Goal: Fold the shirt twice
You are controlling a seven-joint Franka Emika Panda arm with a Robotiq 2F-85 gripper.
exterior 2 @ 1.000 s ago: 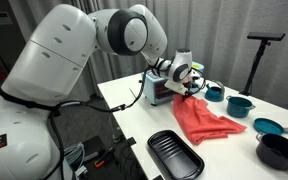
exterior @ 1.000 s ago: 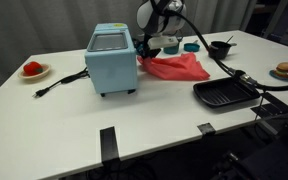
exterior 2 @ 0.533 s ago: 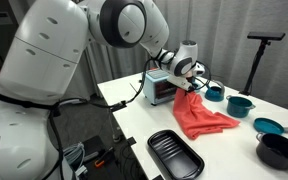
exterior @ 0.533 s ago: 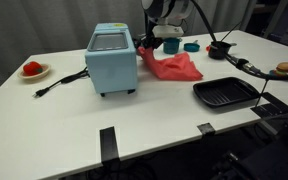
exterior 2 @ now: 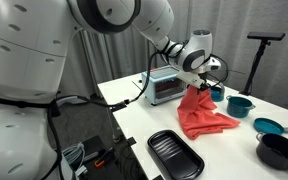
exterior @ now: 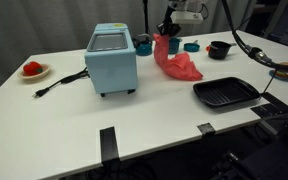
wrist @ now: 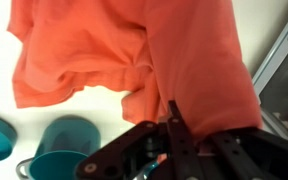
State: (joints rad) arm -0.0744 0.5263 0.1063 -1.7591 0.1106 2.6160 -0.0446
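My gripper needs to move away from the light blue toaster oven next, then go down over the shirt's lying part (exterior: 183, 68) (wrist: 79, 45), because the rest of the cloth is spread out there.
The coral-red shirt (exterior: 175, 60) lies on the white table, one edge lifted off it. It shows in both exterior views (exterior 2: 201, 112) and fills the wrist view (wrist: 134, 50). My gripper (exterior: 170, 33) is shut on the shirt's raised edge and holds it above the table, next to the light blue toaster oven (exterior: 112, 58). In an exterior view the gripper (exterior 2: 199, 85) pulls the cloth up into a peak. In the wrist view the fingers (wrist: 174, 125) pinch the fabric between them.
A black tray (exterior: 225, 93) lies at the table's front. A black pot (exterior: 220, 48), teal cups (exterior: 191, 45), a burger (exterior: 284, 70), and a plate with a red thing (exterior: 32, 70) stand around. Teal pots (exterior 2: 240, 103) sit behind the shirt.
My gripper has risen and moved away from the toaster oven, lifting the shirt's edge with it. The shirt has bunched from a flat spread into a narrower, raised heap.
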